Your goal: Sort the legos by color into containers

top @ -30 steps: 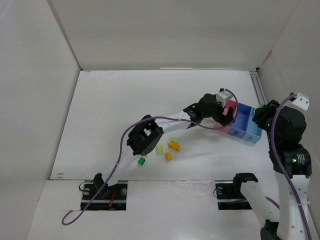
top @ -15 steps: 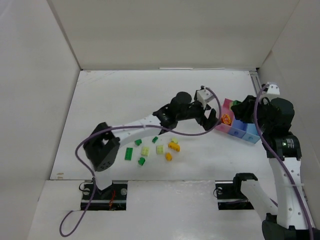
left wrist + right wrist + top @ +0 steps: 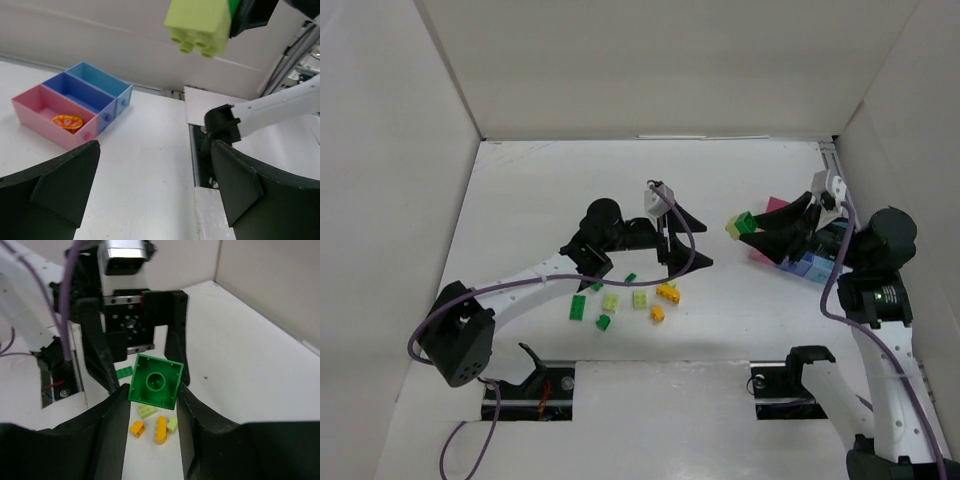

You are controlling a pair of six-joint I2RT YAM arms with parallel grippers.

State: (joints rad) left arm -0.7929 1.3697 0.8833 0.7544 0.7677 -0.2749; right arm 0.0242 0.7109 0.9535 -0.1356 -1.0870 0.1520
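Once my left gripper has pulled off the yellow-green brick, my right gripper will tip down over the dark blue bin (image 3: 795,266) and lower to release the green brick, since the pink bin holds an orange-yellow piece.
My right gripper (image 3: 752,226) is shut on a dark green brick (image 3: 156,385) with a pale yellow-green brick (image 3: 733,226) stuck to it. It holds them in the air just left of the containers (image 3: 807,268). The left wrist view shows the pink bin (image 3: 35,107), the dark blue bin (image 3: 80,95) and the light blue bin (image 3: 100,80). A round orange-yellow piece (image 3: 67,121) lies in the pink bin. My left gripper (image 3: 692,242) is open and empty over the table's middle, facing the bins. Several loose legos (image 3: 640,298) lie below it, and some show in the right wrist view (image 3: 160,429).
White walls close in the table at the back and both sides. A metal rail (image 3: 835,175) runs along the right edge. The purple cable (image 3: 680,225) loops over my left wrist. The right arm's base mount (image 3: 810,360) sits at the near edge.
My left gripper has drawn back from the pink bin to the table's middle, leaving the round orange piece in it. My right gripper has swung left over the bins holding the stacked bricks.
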